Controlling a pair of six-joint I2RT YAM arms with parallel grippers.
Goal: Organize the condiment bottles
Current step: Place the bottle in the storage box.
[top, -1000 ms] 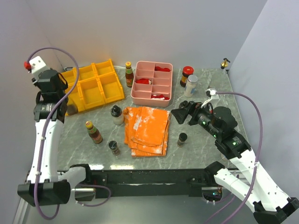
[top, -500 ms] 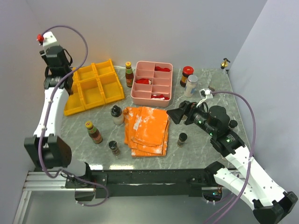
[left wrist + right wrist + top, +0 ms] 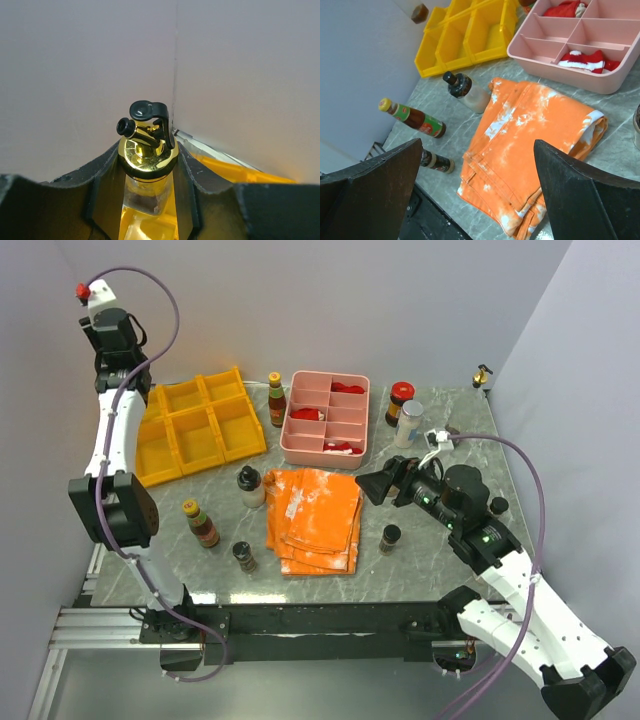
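Observation:
I need to bring the clear glass bottle [image 3: 146, 150] down with my left gripper toward the far corner of the yellow bin, by the walls.
In the left wrist view my left gripper [image 3: 148, 167] is shut on a clear glass bottle [image 3: 146, 150] with a gold cap and black pourer. It is held high near the wall corner, above the yellow bin [image 3: 235, 172]. From above, the left gripper [image 3: 122, 368] is raised at the back left. My right gripper [image 3: 375, 485] stands open and empty over the orange cloth [image 3: 530, 135]. A yellow-capped sauce bottle [image 3: 200, 523], a small dark jar [image 3: 244, 556] and a black-capped clear bottle [image 3: 250, 486] stand left of the cloth. Another dark jar [image 3: 390, 538] stands to its right.
A yellow divided bin [image 3: 195, 425] sits at the back left, with a pink divided tray [image 3: 325, 415] holding red pieces beside it. A sauce bottle [image 3: 276, 400] stands between them. A red-capped jar [image 3: 400, 400] and a silver-capped jar [image 3: 408, 424] stand right of the tray.
My left arm has swung back, staying high, from beside the bin's left side to its back left, carrying the bottle. The right gripper shifted slightly left.

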